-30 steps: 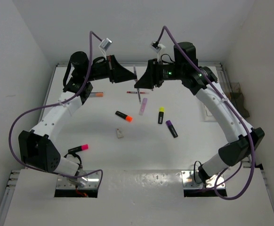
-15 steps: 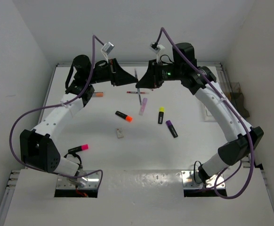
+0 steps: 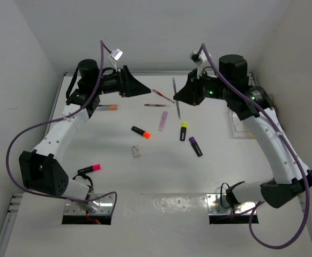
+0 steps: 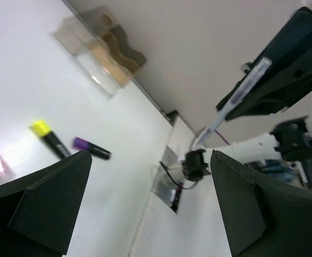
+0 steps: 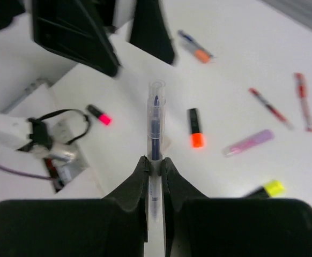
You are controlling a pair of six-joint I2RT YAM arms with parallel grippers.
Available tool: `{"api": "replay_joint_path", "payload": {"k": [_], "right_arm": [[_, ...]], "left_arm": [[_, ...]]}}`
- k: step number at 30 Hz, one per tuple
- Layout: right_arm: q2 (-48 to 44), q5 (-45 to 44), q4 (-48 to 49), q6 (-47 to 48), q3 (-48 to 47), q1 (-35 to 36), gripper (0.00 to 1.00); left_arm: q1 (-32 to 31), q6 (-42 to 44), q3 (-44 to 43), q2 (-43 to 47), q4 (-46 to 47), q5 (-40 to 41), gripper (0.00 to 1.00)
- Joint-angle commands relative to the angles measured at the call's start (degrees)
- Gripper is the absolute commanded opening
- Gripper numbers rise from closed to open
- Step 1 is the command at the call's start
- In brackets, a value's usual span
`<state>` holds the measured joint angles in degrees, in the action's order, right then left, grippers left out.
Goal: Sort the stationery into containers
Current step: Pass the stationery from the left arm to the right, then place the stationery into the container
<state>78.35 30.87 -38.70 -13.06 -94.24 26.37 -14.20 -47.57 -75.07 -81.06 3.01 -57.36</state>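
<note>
The pen hangs outside any container, so my right gripper must go right in the top view, then down over the clear bin beyond the tray [image 3: 242,128] to release it.
My right gripper [image 5: 155,163] is shut on a thin clear pen [image 5: 155,123] with a dark refill, and holds it in the air [image 3: 175,99] over the far middle of the table. My left gripper [image 3: 140,89] hangs open and empty to the left of it; in the left wrist view its fingers [image 4: 38,209] stand wide apart with the pen [image 4: 236,96] beyond them. On the table lie orange [image 3: 141,131], yellow [image 3: 183,130], purple [image 3: 195,146] and pink [image 3: 89,169] highlighters, a lilac marker [image 3: 163,121], two red pens [image 3: 163,96], and a small eraser [image 3: 136,152]. A clear tray [image 3: 242,128] sits at the right edge.
An orange-tipped pen [image 3: 109,107] lies at the far left under the left arm. The arms' metal base plates [image 3: 89,206] sit at the near edge. Walls close in the table on the left, far and right sides.
The left gripper opened and let go of the clear pen. The right gripper closed on it and carried it to the right, away from the left gripper.
</note>
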Motion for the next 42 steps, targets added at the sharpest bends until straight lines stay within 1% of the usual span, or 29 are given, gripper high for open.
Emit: {"api": "replay_joint_path", "payload": {"k": [1,2,3,4,5,6,7,8,9,10,11,13,14,15,16,17,19,23,25,26,27,31,33,35,36,37,38,39,42], "right_arm": [[-1.8,-7.1,-2.8,6.1,1.0,-4.6,0.00],[-1.9,-8.8,-4.7,7.5,0.5,-5.7,0.00],[-1.7,-12.6,-6.5,11.9,-0.2,-7.6,0.00],[-1.4,-14.6,-8.5,14.9,-0.6,-8.8,0.00],[-1.2,-18.8,-8.7,19.8,-0.3,-11.4,0.00],[-0.7,-20.9,-9.5,22.8,-0.4,-12.8,0.00],[-0.6,-22.9,-9.3,25.5,0.4,-14.2,0.00],[0.0,-24.2,-8.9,30.8,1.1,-17.5,0.00],[0.4,-25.6,-8.7,33.9,1.2,-19.3,0.00],[0.8,-26.5,-6.1,36.8,2.9,-20.8,0.00],[1.4,-27.6,-4.4,42.4,4.0,-23.5,0.00],[2.0,-27.9,1.4,47.2,6.9,-26.1,0.00],[3.2,-27.2,2.4,51.9,7.3,-29.8,0.00],[3.9,-24.0,3.6,54.2,7.7,-31.5,0.00],[4.7,-22.9,4.2,56.0,8.0,-32.7,0.00],[6.6,-22.1,4.5,61.0,8.1,-34.6,0.00],[8.7,-21.9,5.7,67.9,8.2,-35.9,0.00],[14.7,-21.6,5.2,73.9,4.7,-38.7,0.00],[18.4,-22.3,4.4,75.5,2.0,-38.8,0.00],[19.2,-23.0,5.2,76.3,1.8,-39.1,0.00],[20.2,-23.0,8.1,76.7,2.2,-39.3,0.00],[21.1,-21.7,14.0,82.4,5.5,-39.9,0.00],[21.9,-21.6,15.6,83.5,5.7,-39.8,0.00],[24.2,-21.1,11.6,84.7,3.8,-40.0,0.00],[24.9,-21.5,11.3,83.1,2.1,-40.1,0.00],[26.1,-21.6,11.3,82.3,1.5,-40.1,0.00],[26.5,-21.8,11.7,82.3,1.3,-40.2,0.00],[26.8,-21.9,12.7,82.7,1.9,-40.4,0.00],[26.9,-20.0,14.9,86.1,4.2,-41.5,0.00]], "left_arm": [[3.6,11.8,-6.2,0.3,-10.0,2.8,1.00],[5.0,14.1,-8.6,-0.2,-14.8,3.9,1.00],[5.6,16.5,-9.9,-0.7,-17.5,6.2,1.00],[6.1,20.8,-11.0,-1.2,-21.0,7.2,1.00],[6.5,22.8,-12.4,-1.6,-22.6,8.9,1.00],[6.6,26.4,-13.0,-1.9,-24.4,9.6,1.00],[6.7,27.6,-13.0,-1.9,-25.7,10.1,1.00],[6.7,28.4,-12.3,-1.9,-25.9,10.7,1.00],[6.7,29.6,-11.6,-1.7,-25.9,11.0,1.00],[6.7,29.8,-10.7,-1.4,-24.7,11.1,1.00],[6.7,29.9,-9.8,-1.2,-24.0,11.0,1.00],[6.8,29.4,-7.7,-1.3,-22.1,10.7,1.00],[6.7,29.0,-7.2,-1.7,-21.4,10.2,1.00],[6.8,28.9,-6.6,-1.8,-20.8,9.9,1.00],[6.8,29.0,-6.3,-1.9,-20.5,10.0,1.00],[6.7,29.5,-6.1,-2.2,-20.5,10.3,1.00],[7.1,29.9,-5.5,-2.3,-20.1,10.3,1.00],[8.3,29.0,-3.1,-2.5,-18.2,8.2,1.00],[9.3,28.7,-1.6,-2.9,-16.8,7.4,1.00],[9.6,28.5,-1.1,-3.1,-16.5,6.8,1.00],[10.1,28.6,-0.8,-3.2,-15.9,6.7,1.00],[11.8,28.5,1.4,-3.8,-14.0,4.7,1.00],[13.0,28.7,1.8,-4.1,-13.5,4.0,1.00],[14.1,28.7,2.1,-4.7,-12.9,2.7,1.00],[14.1,28.6,2.5,-4.9,-12.8,2.0,1.00],[14.2,28.6,2.8,-5.1,-12.6,1.6,1.00],[16.3,28.5,3.5,-5.0,-12.0,1.2,1.00],[16.7,28.2,4.0,-5.0,-11.4,0.5,1.00],[17.7,28.1,5.5,-5.3,-10.2,-0.7,1.00]]}}
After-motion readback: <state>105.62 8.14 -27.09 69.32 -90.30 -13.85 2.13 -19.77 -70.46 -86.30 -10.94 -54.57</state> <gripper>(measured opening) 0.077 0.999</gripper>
